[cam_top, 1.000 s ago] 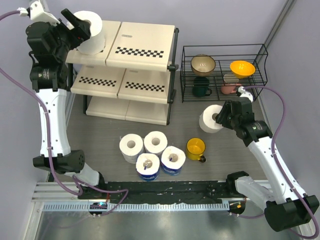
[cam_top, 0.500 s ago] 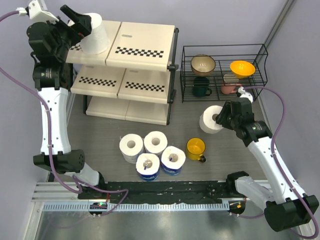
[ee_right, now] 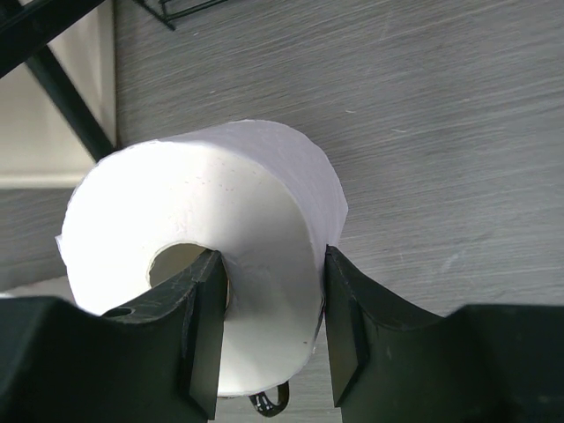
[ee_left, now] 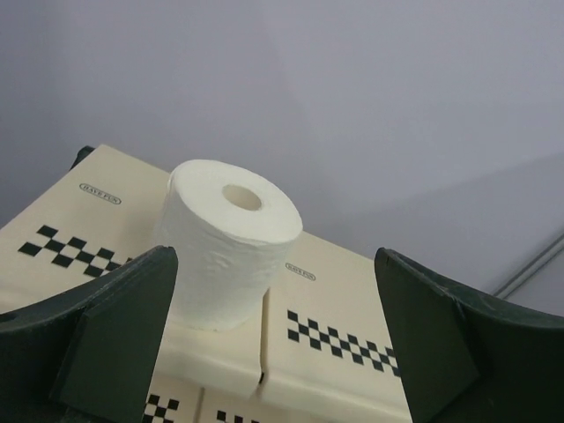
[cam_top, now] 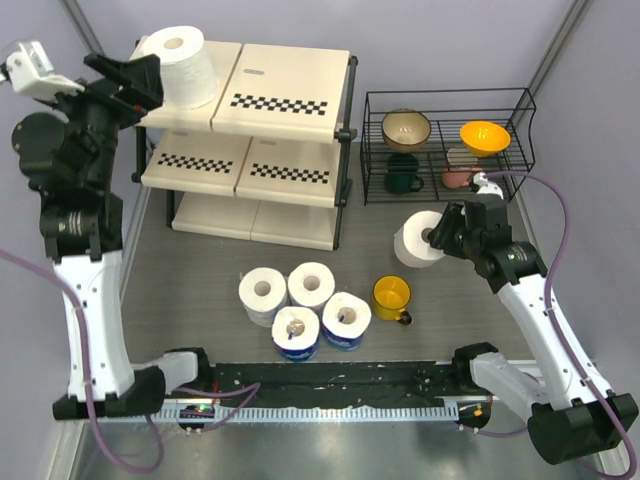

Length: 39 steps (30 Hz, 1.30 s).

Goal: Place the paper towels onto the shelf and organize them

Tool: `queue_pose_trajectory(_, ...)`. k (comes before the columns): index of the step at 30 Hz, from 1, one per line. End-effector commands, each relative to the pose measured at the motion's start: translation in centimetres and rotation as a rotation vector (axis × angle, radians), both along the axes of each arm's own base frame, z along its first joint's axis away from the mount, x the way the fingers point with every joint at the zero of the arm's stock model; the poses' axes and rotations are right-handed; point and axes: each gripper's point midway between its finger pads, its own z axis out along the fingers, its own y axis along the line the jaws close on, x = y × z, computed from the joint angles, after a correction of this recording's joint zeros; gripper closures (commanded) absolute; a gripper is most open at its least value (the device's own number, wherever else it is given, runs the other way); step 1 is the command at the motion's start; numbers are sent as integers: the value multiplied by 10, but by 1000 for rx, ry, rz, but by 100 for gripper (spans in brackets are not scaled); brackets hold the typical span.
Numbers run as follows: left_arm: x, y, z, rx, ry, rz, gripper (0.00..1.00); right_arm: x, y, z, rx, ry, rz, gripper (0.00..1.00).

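The tops of the grouped rolls are back and to the left of my right gripper in the top view. I will carry the roll in my right gripper there and let go of it.
The shelf [cam_top: 290, 90] stands at the back left. One bare white paper towel roll [cam_top: 180, 65] stands upright on the left end of its top board. My left gripper [cam_top: 125, 75] is open and empty, just left of that roll. In the left wrist view the roll [ee_left: 231, 242] stands on the shelf [ee_left: 352, 300] beyond the open gripper [ee_left: 273, 344]. My right gripper [cam_top: 445, 232] is shut on another bare roll [cam_top: 420, 238], held above the table, with one finger in its core in the right wrist view [ee_right: 264, 203]. Two bare rolls [cam_top: 263, 292] and two blue-wrapped rolls [cam_top: 296, 332] stand grouped on the table.
A yellow mug [cam_top: 391, 297] stands to the right of the grouped rolls. A black wire rack [cam_top: 450, 92] with bowls and mugs stands at the back right, close behind my right gripper. Walls close off the back and both sides.
My left gripper let go of the roll, which now stands upright on the top board, and the arm drew back to the left. The right arm and its roll barely moved.
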Motion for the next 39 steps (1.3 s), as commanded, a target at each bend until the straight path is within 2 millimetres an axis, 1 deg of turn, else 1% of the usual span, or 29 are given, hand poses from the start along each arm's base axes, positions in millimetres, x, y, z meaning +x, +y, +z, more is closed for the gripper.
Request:
queue_pose_trajectory(1, -43, -6, -1, -13, -44, -26, 0, 15, 37, 53, 96, -138, 206, 89)
queue_pose_trajectory(2, -58, -9, 0, -13, -56, -39, 0, 15, 42, 59, 100, -145, 237, 89)
queue_pose_trajectory(3, -61, -13, -6, -13, -48, -59, 0, 14, 48, 62, 118, -144, 273, 89)
queue_pose_trajectory(4, -60, -17, -19, -10, -16, -84, 0, 12, 50, 65, 120, -142, 287, 89)
queue_pose_trajectory(5, -70, -21, -23, -12, -9, -102, 0, 13, 52, 72, 123, -151, 297, 89)
queue_pose_trajectory(6, -72, -24, -28, -10, 1, -119, 0, 14, 53, 73, 124, -146, 301, 89)
queue_pose_trajectory(7, -72, -31, -41, -2, 31, -156, 0, 13, 55, 74, 131, -140, 316, 89)
queue_pose_trajectory(8, -80, -34, -44, 1, 36, -175, 0, 13, 59, 79, 136, -146, 331, 89)
queue_pose_trajectory(10, -81, -38, -63, 8, 78, -195, 0, 11, 67, 77, 149, -117, 374, 89)
queue_pose_trajectory(11, -82, -39, -72, 20, 102, -201, 0, 10, 71, 82, 152, -120, 388, 89)
queue_pose_trajectory(12, -87, -39, -76, 29, 105, -200, 0, 8, 76, 82, 149, -119, 402, 89)
queue_pose_trajectory(15, -85, -46, -99, 34, 161, -245, 0, 15, 68, 75, 107, -112, 335, 90)
queue_pose_trajectory(18, -85, -62, -114, 30, 199, -334, 0, 25, 58, 60, 73, -79, 268, 91)
queue_pose_trajectory(20, -88, -71, -119, 44, 207, -367, 0, 33, 59, 48, 79, -57, 247, 91)
queue_pose_trajectory(21, -86, -67, -122, 54, 214, -339, 0, 39, 61, 46, 86, -67, 240, 92)
queue_pose_trajectory(22, -95, -81, -124, 66, 215, -387, 0, 42, 63, 43, 94, -64, 241, 92)
queue_pose_trajectory(23, -98, -84, -125, 74, 214, -391, 0, 46, 65, 32, 101, -36, 239, 92)
queue_pose_trajectory(24, -97, -84, -129, 78, 224, -373, 0, 49, 70, 31, 114, -39, 251, 92)
queue_pose_trajectory(25, -102, -93, -134, 94, 235, -404, 0, 50, 72, 28, 122, -32, 255, 94)
queue_pose_trajectory(26, -103, -95, -137, 102, 244, -404, 0, 52, 76, 23, 127, -16, 265, 94)
queue_pose_trajectory(28, -103, -104, -151, 116, 277, -419, 0, 51, 82, 23, 137, -14, 286, 94)
queue_pose_trajectory(29, -102, -107, -156, 120, 287, -425, 0, 49, 89, 26, 135, -21, 310, 94)
queue_pose_trajectory(31, -102, -114, -168, 130, 314, -435, 0, 46, 92, 32, 115, -41, 319, 94)
queue_pose_trajectory(32, -100, -115, -173, 138, 323, -433, 0, 41, 101, 39, 106, -55, 350, 94)
queue_pose_trajectory(34, -100, -118, -181, 152, 337, -433, 0, 34, 105, 44, 76, -57, 364, 94)
queue_pose_trajectory(35, -98, -117, -184, 158, 344, -419, 0, 31, 110, 52, 78, -72, 379, 94)
queue_pose_trajectory(36, -97, -117, -187, 161, 349, -417, 0, 24, 114, 53, 56, -67, 388, 94)
queue_pose_trajectory(38, -94, -115, -190, 167, 358, -403, 0, 18, 118, 66, 57, -94, 405, 94)
queue_pose_trajectory(39, -92, -116, -194, 169, 370, -402, 0, 9, 127, 68, 58, -90, 440, 94)
